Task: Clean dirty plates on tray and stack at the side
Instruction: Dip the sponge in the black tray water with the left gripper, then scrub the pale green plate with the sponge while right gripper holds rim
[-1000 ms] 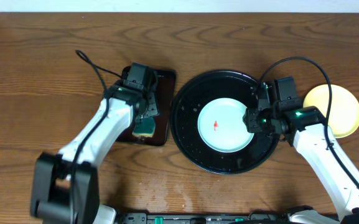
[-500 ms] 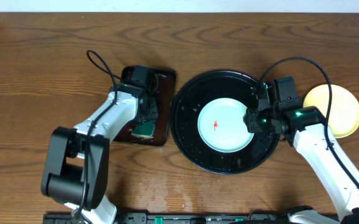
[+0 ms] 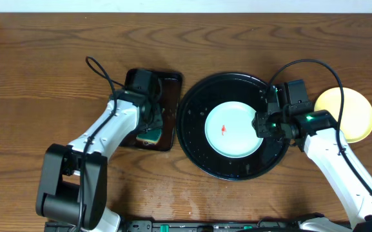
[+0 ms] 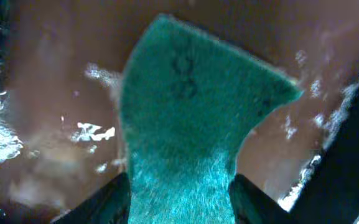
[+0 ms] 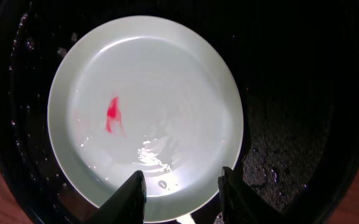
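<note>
I should bring my right gripper down onto the mint plate's rim next, on the side by the yellow plate (image 3: 350, 109).
A pale mint plate (image 3: 234, 130) with a small red smear (image 3: 224, 129) lies flat in the middle of the round black tray (image 3: 195, 109). A pale yellow plate (image 3: 350, 109) rests on the table to the right of the tray. My right gripper (image 3: 261, 124) is open at the mint plate's right edge. In the right wrist view its fingers straddle the rim of the plate (image 5: 145, 112), one over the plate and one over the tray (image 5: 303, 93). My left gripper (image 3: 150, 129) is shut on a green sponge (image 4: 191, 124) over the small dark tray.
The small rectangular dark tray (image 3: 169, 87) lies left of the round tray, wet and glossy. Water drops speckle the round tray's floor. A black cable (image 3: 98, 71) loops up from the left arm. The table's far edge meets a white wall.
My left gripper has come down onto the sponge in the small tray and closed on it, with the left arm shifting. The right arm and mint plate have not moved.
</note>
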Motion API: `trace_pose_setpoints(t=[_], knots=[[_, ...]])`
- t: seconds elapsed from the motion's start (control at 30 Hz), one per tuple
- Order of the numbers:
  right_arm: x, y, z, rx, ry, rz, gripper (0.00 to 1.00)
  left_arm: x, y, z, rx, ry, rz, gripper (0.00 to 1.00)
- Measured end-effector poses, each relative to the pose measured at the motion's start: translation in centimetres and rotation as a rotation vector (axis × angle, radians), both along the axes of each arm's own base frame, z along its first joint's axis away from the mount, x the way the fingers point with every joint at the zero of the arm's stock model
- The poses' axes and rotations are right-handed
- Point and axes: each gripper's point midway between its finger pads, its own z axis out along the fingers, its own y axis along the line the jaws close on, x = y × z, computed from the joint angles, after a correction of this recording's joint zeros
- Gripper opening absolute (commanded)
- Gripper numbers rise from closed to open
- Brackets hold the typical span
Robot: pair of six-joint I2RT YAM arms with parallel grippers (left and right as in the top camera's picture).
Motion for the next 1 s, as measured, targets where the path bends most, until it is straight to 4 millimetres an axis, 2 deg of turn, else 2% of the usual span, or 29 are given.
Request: trace_pose_setpoints(t=[0.03,0.07,0.33,0.5,0.63,0.7,0.73,0.8,0.87,0.97,1.0], knots=[[0.0,0.0,0.0,0.0,0.0,0.0,0.37,-0.1,0.0,-0.4,-0.003,-0.006,0.001,0.12],[0.0,0.0,0.0,0.0,0.0,0.0,0.37,-0.2,0.0,-0.8,-0.005,-0.006,-0.004,0.08],[0.2,0.0,0.1,0.002,-0.008,0.0,0.34,-0.2,-0.2,-0.9,-0.009,-0.013,-0.052,0.07],[1.2,0.2,0.5,0.009,-0.054,-0.001,0.33,-1.5,0.1,0.2,0.009,0.059,-0.071,0.07],[1.5,-0.3,-0.3,-0.027,-0.044,-0.015,0.42,-1.0,-0.3,3.5,0.0,0.046,-0.076,0.07],[1.6,-0.7,-1.3,-0.057,-0.019,-0.024,0.43,0.1,-1.0,6.1,-0.028,-0.018,-0.086,0.07],[1.6,-1.2,-2.5,-0.087,0.014,-0.037,0.41,1.0,-2.0,8.4,-0.059,-0.088,-0.105,0.07],[1.5,-1.5,-4.0,-0.117,0.054,-0.043,0.39,1.2,-3.3,10.4,-0.093,-0.145,-0.134,0.07],[1.3,-1.8,-5.7,-0.14,0.103,-0.048,0.31,0.9,-4.7,11.5,-0.12,-0.175,-0.168,0.08],[0.9,-2.1,-8.0,-0.167,0.168,-0.058,0.29,0.4,-6.9,11.8,-0.149,-0.185,-0.213,0.07],[0.8,-2.2,-8.4,-0.172,0.179,-0.059,0.23,0.4,-7.6,11.7,-0.156,-0.192,-0.229,0.07]])
